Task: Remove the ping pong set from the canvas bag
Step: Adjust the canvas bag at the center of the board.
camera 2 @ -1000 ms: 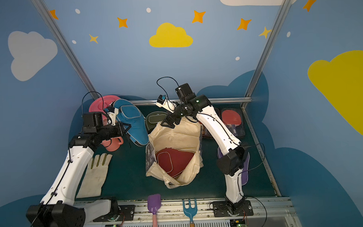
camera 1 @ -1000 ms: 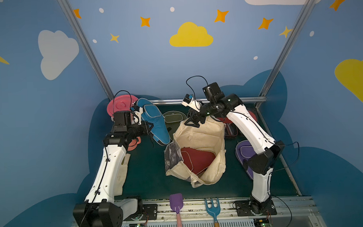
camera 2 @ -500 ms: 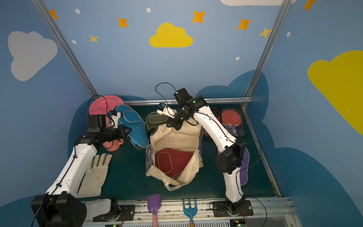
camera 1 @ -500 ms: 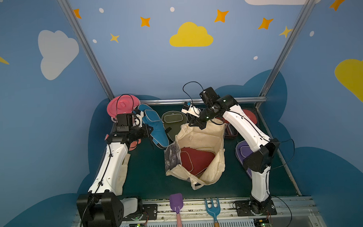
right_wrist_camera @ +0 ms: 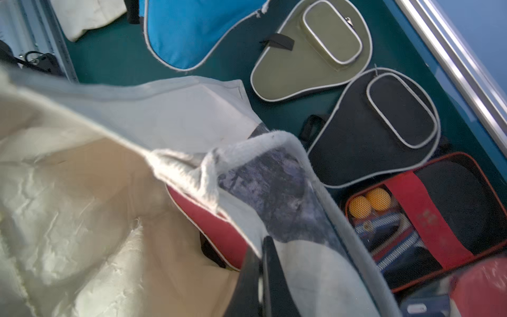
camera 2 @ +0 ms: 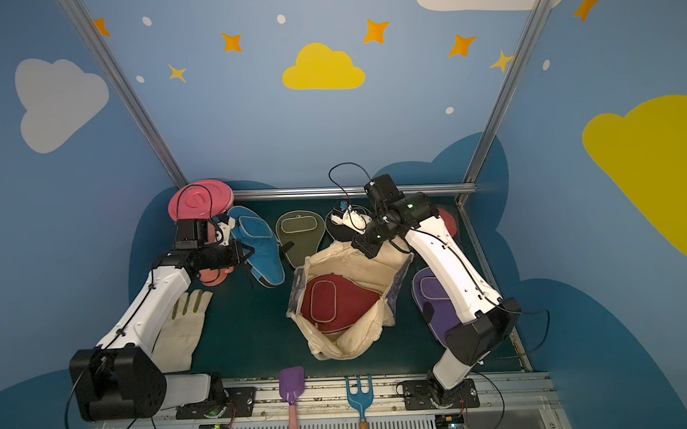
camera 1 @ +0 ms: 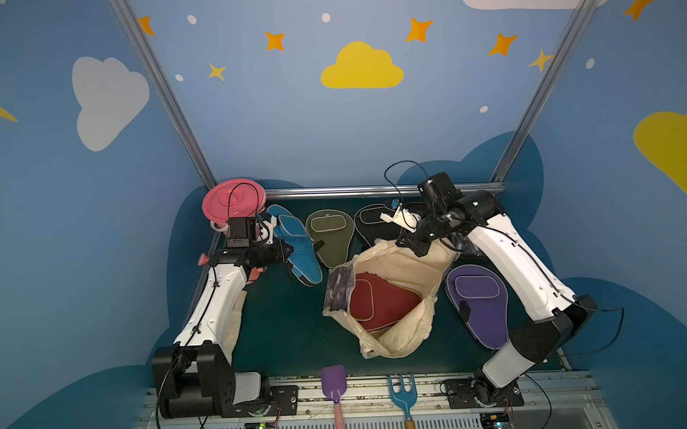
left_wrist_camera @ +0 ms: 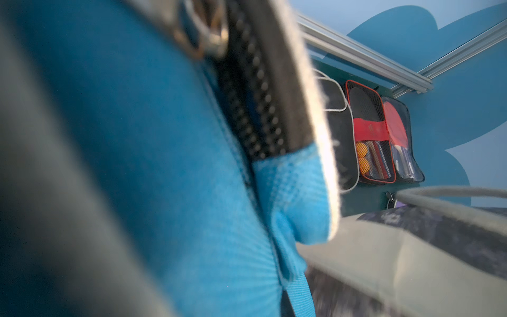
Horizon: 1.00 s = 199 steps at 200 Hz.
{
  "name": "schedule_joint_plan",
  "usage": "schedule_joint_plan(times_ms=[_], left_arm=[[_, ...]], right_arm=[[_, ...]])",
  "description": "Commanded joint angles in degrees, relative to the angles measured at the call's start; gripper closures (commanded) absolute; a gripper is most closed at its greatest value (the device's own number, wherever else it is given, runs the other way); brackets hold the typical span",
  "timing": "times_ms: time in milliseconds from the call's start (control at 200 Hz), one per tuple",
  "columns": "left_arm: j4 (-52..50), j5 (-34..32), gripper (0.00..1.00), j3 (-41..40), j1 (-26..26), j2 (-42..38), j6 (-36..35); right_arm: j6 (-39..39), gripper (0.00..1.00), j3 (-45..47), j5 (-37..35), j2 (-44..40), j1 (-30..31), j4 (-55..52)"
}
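Next, my left gripper sets the tilted blue case down on the bare mat (camera 1: 295, 285) beside the olive case and releases it, since that spot lies clear of the bag (camera 1: 397, 331).
The cream canvas bag (camera 1: 397, 331) lies open mid-table in both top views, a maroon paddle case (camera 1: 380, 300) inside it. My right gripper (camera 1: 412, 246) is shut on the bag's far rim; in the right wrist view its dark fingers (right_wrist_camera: 270, 274) pinch the cream cloth (right_wrist_camera: 274, 186) of the rim. My left gripper (camera 1: 282, 251) is shut on a blue case (camera 1: 296, 244), held tilted beside the bag; blue fabric (left_wrist_camera: 137, 164) fills the left wrist view. Olive (camera 1: 328, 231), black (camera 1: 373, 226) and purple (camera 1: 478, 301) cases lie on the mat. Flat packs with orange balls (right_wrist_camera: 439, 214) lie at the back right.
A pink lidded bucket (camera 1: 233, 199) stands in the back left corner behind my left arm. A cream glove (camera 2: 181, 331) lies under that arm. A purple toy shovel (camera 1: 333, 384) and blue toy rake (camera 1: 402, 390) rest on the front rail. A metal rail (camera 1: 372, 191) bounds the back.
My right gripper came down and to the right onto the bag's far rim and shut on it. The left arm came down, still holding the blue case.
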<state>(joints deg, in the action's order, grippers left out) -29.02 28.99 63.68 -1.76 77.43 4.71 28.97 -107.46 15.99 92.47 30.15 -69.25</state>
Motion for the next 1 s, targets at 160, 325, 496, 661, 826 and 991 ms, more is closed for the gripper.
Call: schedule_joint_plan(times_ms=[160,325,496,661,826,991], left_arm=[[3.49,-0.18,0.97,3.51,0.08,5.49,-2.45],[2.27,-3.66,0.97,5.95,0.62,11.15,-2.69],[2.82,-6.2,0.97,7.05,0.64,14.91,-3.21],[4.26,-6.3,0.97,7.75,0.66,18.43,-2.97],[3.16,-6.93,0.9,8.76,0.71,21.28,-2.84],[-0.03,-10.41,0.48,9.68,0.74,22.37,-2.6]], right_arm=[[-0.51,1.0,2.08,-1.46,-3.17,-2.03,-0.16],[-0.59,1.0,1.99,-0.35,-2.99,-2.04,0.11],[-0.59,1.0,2.38,0.0,-3.23,-2.02,0.17],[-0.69,1.0,2.52,0.45,-3.21,-1.91,0.26],[-0.71,1.0,2.7,0.29,-3.17,-1.93,0.33],[-0.55,1.0,2.71,0.18,-2.75,-2.03,0.38]])
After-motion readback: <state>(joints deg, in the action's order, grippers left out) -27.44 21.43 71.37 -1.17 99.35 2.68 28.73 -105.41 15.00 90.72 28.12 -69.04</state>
